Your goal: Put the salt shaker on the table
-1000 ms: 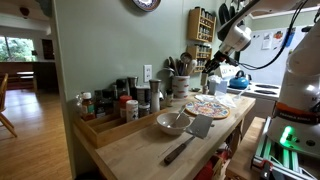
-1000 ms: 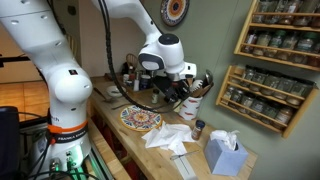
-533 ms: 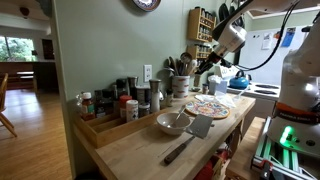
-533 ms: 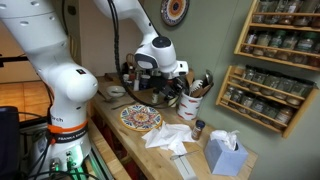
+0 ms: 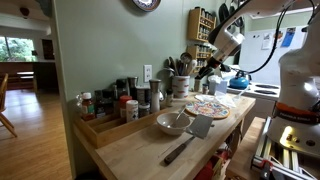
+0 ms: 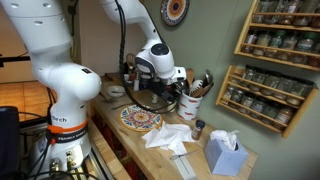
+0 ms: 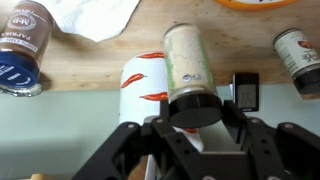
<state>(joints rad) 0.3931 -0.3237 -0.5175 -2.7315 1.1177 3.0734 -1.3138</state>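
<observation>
The salt shaker still hangs, so my gripper needs to set it down on the bare wood (image 5: pixel 194 96) between the patterned plate and the chili-print container.
The salt shaker (image 7: pixel 188 62) is a pale cylindrical jar with a black cap. It sits between the fingers of my gripper (image 7: pixel 196 122), which is shut on the cap end. In both exterior views the gripper (image 5: pixel 208 70) (image 6: pixel 162 92) hangs low over the back of the wooden table (image 5: pixel 135 152) (image 6: pixel 112 119), near the utensil crock and above the patterned plate. The shaker itself is too small to make out there. In the wrist view, wood shows behind the shaker.
A patterned plate (image 5: pixel 207 107) (image 6: pixel 140 118), a bowl with a spoon (image 5: pixel 172 122) and a spatula (image 5: pixel 196 128) lie on the table. Spice jars (image 5: pixel 120 100) line the back ledge. Also nearby are a chili-print utensil crock (image 6: pixel 190 100), a white cloth (image 6: pixel 165 135) and a tissue box (image 6: pixel 225 155).
The arm has swung with the shaker toward the wall and the utensil crock, a little lower over the table. The grip on the shaker looks the same.
</observation>
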